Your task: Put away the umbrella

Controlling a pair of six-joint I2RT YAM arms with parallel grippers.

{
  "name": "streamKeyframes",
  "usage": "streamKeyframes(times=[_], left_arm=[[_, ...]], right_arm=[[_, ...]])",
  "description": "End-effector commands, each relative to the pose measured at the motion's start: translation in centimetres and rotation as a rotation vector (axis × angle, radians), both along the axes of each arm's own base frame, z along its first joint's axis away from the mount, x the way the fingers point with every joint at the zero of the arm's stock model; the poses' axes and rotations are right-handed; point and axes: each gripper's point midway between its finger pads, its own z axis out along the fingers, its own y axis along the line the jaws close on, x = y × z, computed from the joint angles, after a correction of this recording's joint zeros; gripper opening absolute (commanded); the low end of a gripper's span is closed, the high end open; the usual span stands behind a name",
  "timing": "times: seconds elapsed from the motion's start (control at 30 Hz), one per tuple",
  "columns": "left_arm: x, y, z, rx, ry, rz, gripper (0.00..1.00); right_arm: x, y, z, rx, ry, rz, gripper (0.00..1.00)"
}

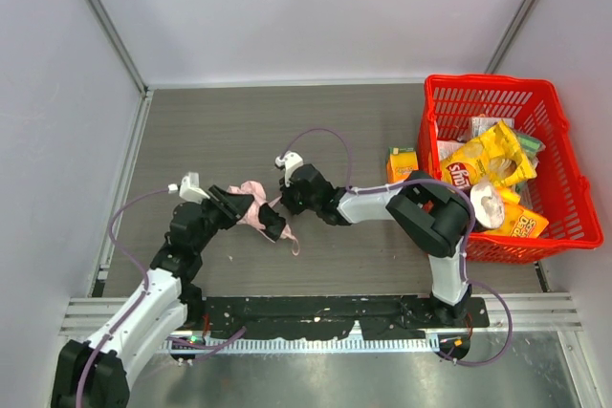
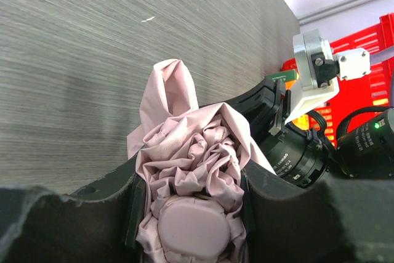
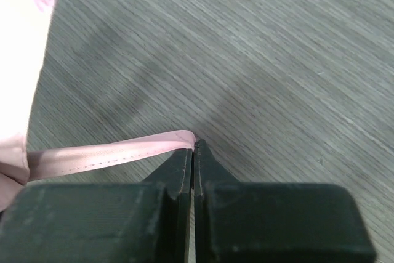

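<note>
The robot's right gripper will next rise almost straight up, pull the narrow pink strap away from the bundle and then let go of it, while the left gripper holds the fabric.
The pale pink umbrella [image 1: 251,209] is a crumpled bundle just above the table, left of centre. My left gripper [image 1: 251,213] is shut on it: in the left wrist view the gathered fabric and its round pink cap [image 2: 194,226] fill the gap between the left gripper's [image 2: 191,180] dark fingers. The right gripper [image 1: 278,205] reaches in from the right beside the bundle. In the right wrist view the right gripper [image 3: 194,151] is shut, pinching the end of the narrow pink strap [image 3: 104,155], which runs left to the fabric [image 3: 18,60]. A pink end [image 1: 293,246] dangles below the bundle.
A red basket [image 1: 577,161] stands at the right with a yellow chips bag [image 1: 488,164] and other packets inside. An orange and green carton [image 1: 402,161] stands against its left wall. Grey walls enclose the table on three sides.
</note>
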Motion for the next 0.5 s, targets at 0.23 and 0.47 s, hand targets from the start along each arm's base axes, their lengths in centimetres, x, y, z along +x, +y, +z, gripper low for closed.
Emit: streamKeyframes(times=[0.23,0.47], left_arm=[[0.3,0.5,7.7,-0.244,-0.123,0.090,0.00],[2.2,3.0,18.4,-0.345,-0.348,0.243,0.00]], right_arm=[[-1.2,-3.7,-2.0,-0.007,0.142,0.018,0.01],[-7.8,-0.8,1.9,0.296,0.389,0.193,0.01]])
